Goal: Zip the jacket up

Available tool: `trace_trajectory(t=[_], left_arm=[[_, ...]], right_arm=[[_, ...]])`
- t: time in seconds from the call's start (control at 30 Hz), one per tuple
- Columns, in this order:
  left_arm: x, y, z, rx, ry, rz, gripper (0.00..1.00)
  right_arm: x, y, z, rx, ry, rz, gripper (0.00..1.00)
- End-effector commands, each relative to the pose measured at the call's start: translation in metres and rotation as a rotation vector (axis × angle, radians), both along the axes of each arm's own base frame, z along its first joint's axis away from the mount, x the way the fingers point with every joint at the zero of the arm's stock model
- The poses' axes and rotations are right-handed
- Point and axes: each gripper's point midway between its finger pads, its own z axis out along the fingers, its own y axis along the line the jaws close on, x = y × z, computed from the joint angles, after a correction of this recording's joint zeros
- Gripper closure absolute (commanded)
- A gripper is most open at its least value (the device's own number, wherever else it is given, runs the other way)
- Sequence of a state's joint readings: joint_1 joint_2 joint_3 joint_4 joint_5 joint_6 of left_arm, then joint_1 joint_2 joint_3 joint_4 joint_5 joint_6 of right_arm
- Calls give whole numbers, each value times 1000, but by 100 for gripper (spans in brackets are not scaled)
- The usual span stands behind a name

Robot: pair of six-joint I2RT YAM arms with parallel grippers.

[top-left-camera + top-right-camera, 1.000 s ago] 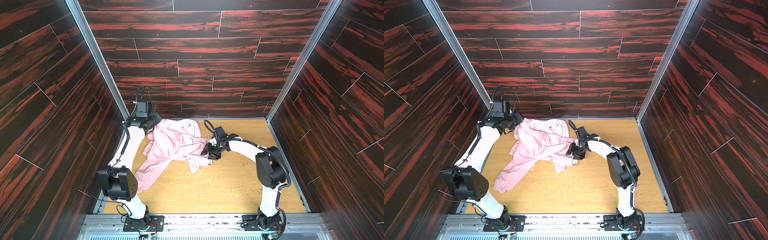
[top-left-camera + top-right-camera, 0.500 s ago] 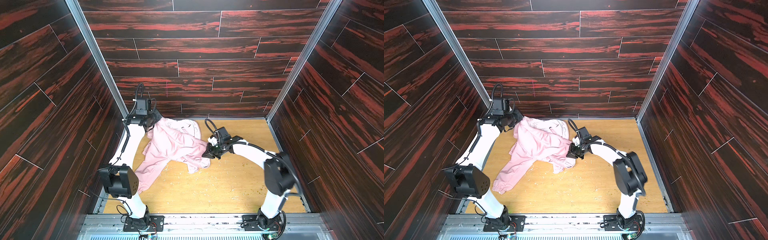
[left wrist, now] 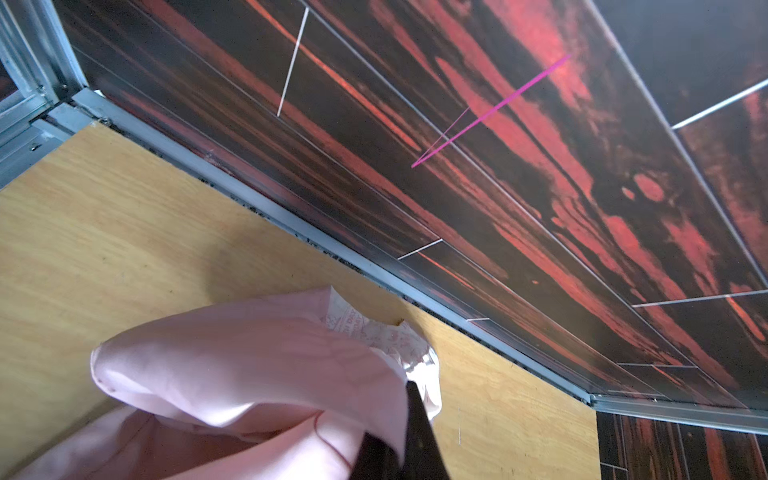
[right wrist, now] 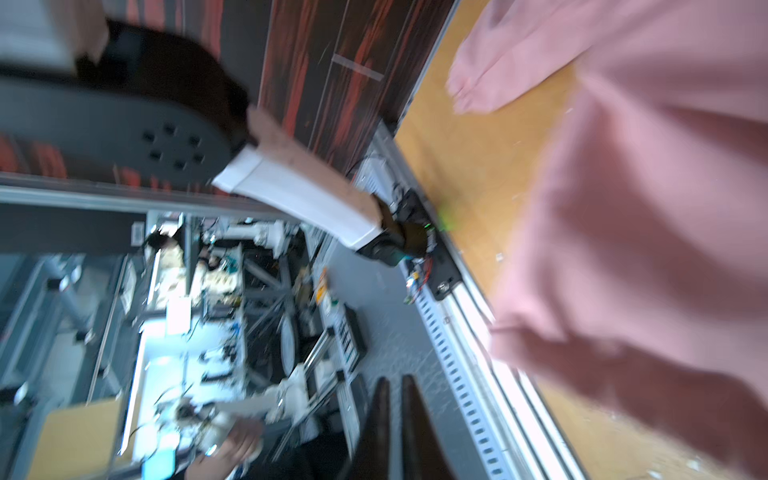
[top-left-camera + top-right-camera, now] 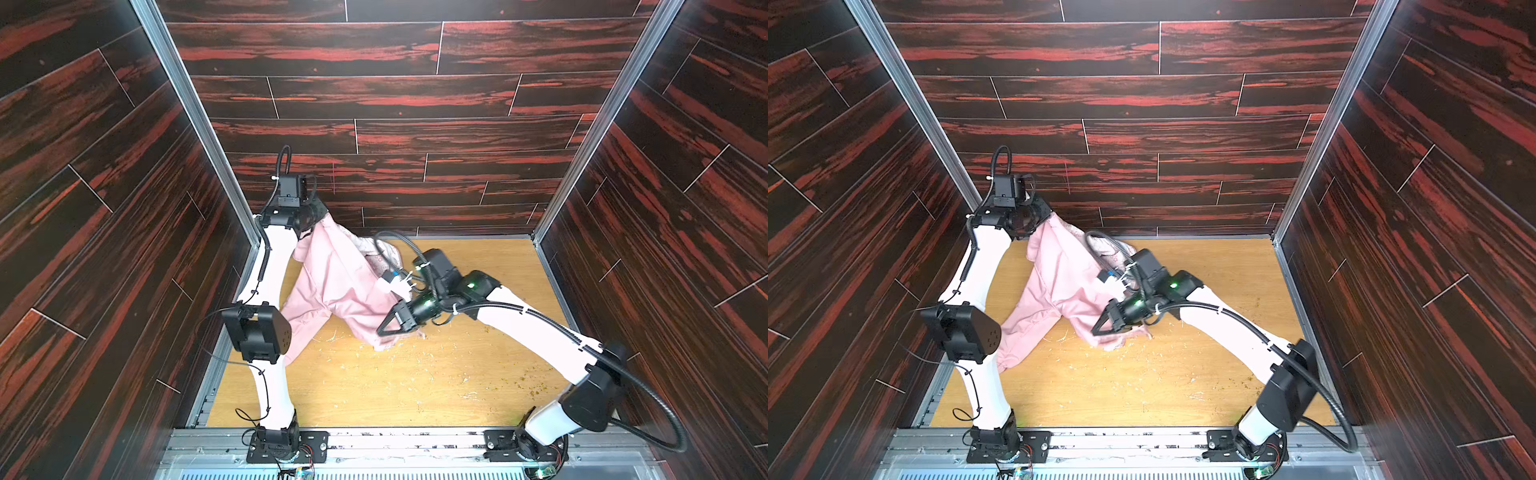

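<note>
I am holding the jacket's raised corner above the table, so my left gripper will move down next toward the jacket's pink folds below it and let go of that corner.
The light pink jacket [image 5: 340, 282] [image 5: 1067, 282] is crumpled at the back left of the wooden table, one corner lifted up. My left gripper [image 5: 318, 218] [image 5: 1044, 216] hangs near the back wall, shut on that raised corner. In the left wrist view its fingers [image 3: 415, 419] pinch the pink fabric [image 3: 249, 357] beside the paler printed lining [image 3: 374, 332]. My right gripper [image 5: 379, 331] [image 5: 1094, 331] is raised well above the jacket's front hem, pointing left. In the blurred right wrist view its jaws [image 4: 395, 380] stand slightly open with nothing between them, the jacket [image 4: 644, 208] off to one side. The zipper is not visible.
Dark red plank walls [image 5: 415, 124] close in the back and both sides. A metal rail [image 5: 415, 440] runs along the front. My left arm's elbow [image 5: 257, 328] hangs over the trailing sleeve [image 5: 299, 340]. Small crumbs [image 5: 415, 365] dot the table.
My left gripper has lifted the jacket corner higher toward the back wall. My right gripper has swung forward and left along the hem; it shut, then parted slightly.
</note>
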State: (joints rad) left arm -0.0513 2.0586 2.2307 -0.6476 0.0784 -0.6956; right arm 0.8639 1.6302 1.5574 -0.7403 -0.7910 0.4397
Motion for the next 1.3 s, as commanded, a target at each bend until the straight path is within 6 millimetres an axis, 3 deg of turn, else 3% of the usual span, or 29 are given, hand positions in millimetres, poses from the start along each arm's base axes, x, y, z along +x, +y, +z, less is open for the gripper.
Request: trace_trajectory(t=[0.0, 0.1, 0.2, 0.27, 0.37, 0.47, 0.57, 0.8, 0.87, 1.13, 1.2, 1.27], left_arm=[[5, 7, -9, 12, 30, 9, 100], [11, 12, -24, 14, 63, 21, 95], [14, 22, -37, 25, 98, 48, 94], [15, 29, -46, 25, 123, 68, 91], [12, 34, -55, 28, 155, 87, 74], [6, 34, -62, 24, 180, 84, 58], [-2, 36, -69, 32, 205, 94, 42], [-27, 49, -77, 56, 261, 126, 26], [-36, 53, -77, 56, 272, 138, 15], [-76, 49, -67, 42, 264, 120, 2], [-82, 44, -67, 16, 255, 108, 1], [-88, 42, -71, 4, 264, 101, 0]], right_arm=[[-20, 4, -26, -87, 49, 100, 63], [-8, -1, -32, -136, -33, 51, 50], [39, -23, -42, -234, -137, -142, 46], [80, -51, -58, -321, -140, -318, 46], [132, -96, -90, -424, -57, -572, 46], [171, -124, -120, -459, 62, -744, 46], [200, -118, -139, -434, 114, -797, 44], [237, -90, -189, -438, 235, -809, 44], [245, -85, -200, -444, 252, -817, 44], [272, -61, -234, -430, 316, -797, 44], [276, -57, -241, -430, 328, -792, 46], [278, -54, -245, -433, 332, -787, 55]])
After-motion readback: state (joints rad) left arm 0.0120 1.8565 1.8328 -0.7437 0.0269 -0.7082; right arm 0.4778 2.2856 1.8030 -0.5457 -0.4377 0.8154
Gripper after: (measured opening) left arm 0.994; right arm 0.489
